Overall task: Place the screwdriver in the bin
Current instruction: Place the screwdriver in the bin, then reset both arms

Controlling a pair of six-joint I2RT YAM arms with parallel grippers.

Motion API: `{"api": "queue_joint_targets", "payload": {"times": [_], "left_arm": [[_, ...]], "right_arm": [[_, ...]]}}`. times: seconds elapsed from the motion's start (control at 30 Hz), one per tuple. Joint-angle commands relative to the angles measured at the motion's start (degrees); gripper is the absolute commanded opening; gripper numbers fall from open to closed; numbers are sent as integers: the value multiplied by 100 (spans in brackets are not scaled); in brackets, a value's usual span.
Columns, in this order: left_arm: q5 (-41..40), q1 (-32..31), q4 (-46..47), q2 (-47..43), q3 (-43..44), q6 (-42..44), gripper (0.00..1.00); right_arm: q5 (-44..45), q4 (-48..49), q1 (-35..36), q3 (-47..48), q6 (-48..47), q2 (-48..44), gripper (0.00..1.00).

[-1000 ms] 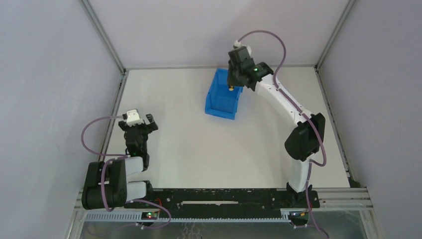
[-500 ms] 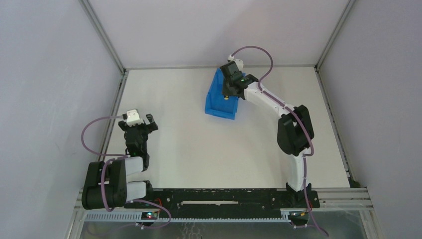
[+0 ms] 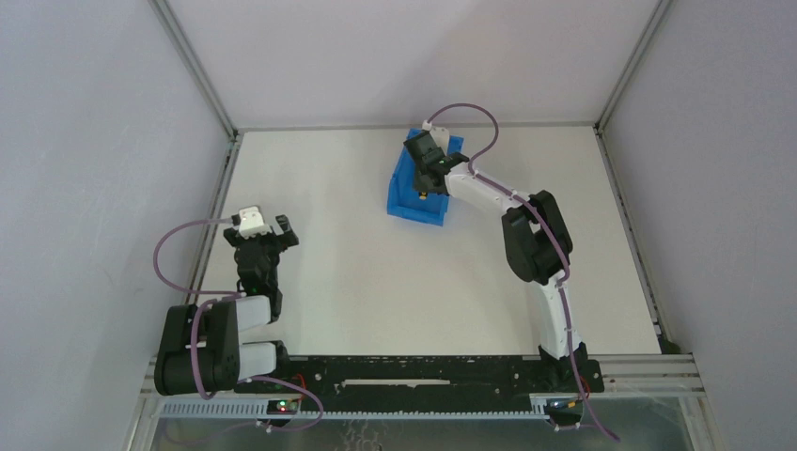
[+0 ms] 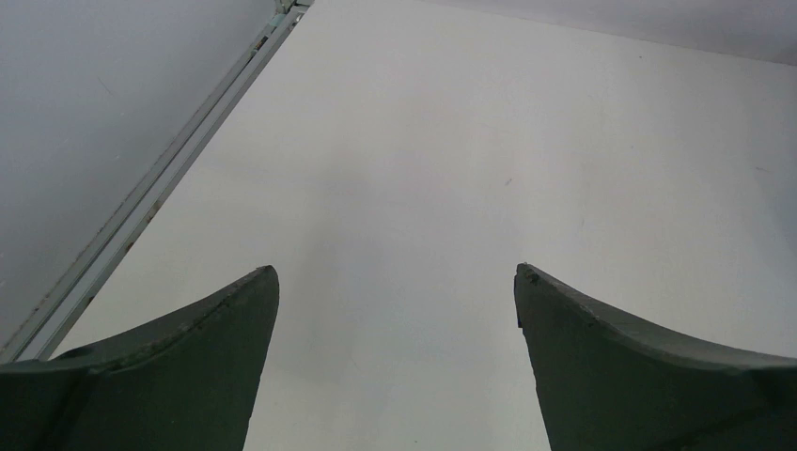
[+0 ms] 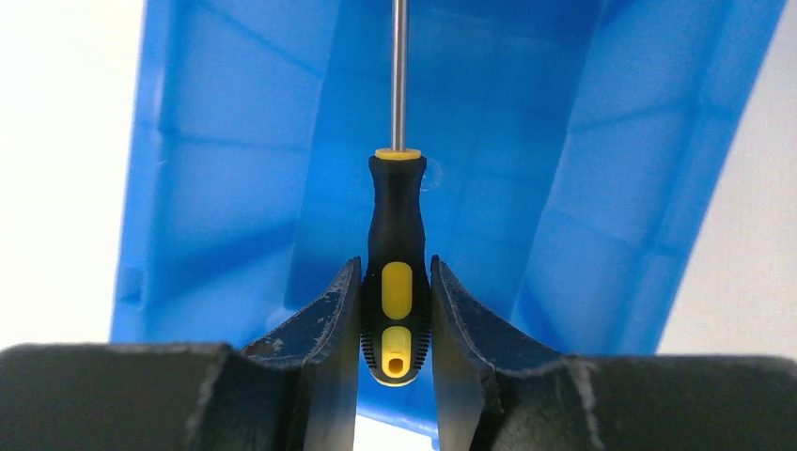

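Note:
I will next lower the screwdriver in my right gripper deeper into the bin, toward the bin's bottom, and then open my right gripper there.
The bright blue bin stands at the back middle of the table. My right gripper is over its inside, shut on the screwdriver. In the right wrist view the screwdriver, black handle with yellow insets, is clamped between my fingers, its thin shaft pointing away into the blue bin. The right gripper's own point there is at the handle. My left gripper rests at the left side of the table, open and empty; in the left wrist view only bare tabletop lies between its jaws.
Metal frame rails run along the table's left, right and back edges, with grey walls behind. A purple cable loops above the right wrist. The left rail also shows in the left wrist view.
My right arm has folded in and swung left, carrying the screwdriver from the bin's back right corner to over the bin's inside, lower down. The left arm has not moved.

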Motion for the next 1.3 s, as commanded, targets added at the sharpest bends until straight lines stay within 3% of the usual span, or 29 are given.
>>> {"api": "queue_joint_targets", "payload": {"times": [0.0,0.1,0.47,1.27], "left_arm": [[-81,-36,164,-44,166,132,100],[-82,-41,169,-44,169,137,100],[-82,-36,169,-44,171,137,100],[-81,-34,169,-44,167,135,100]], "right_arm": [[309,193,86,168,53,221,22],[346,169,100,219,45,348,25],[332,32,114,460,10,506,58],[859,-703,334,1302,-464,-506,61]]}}
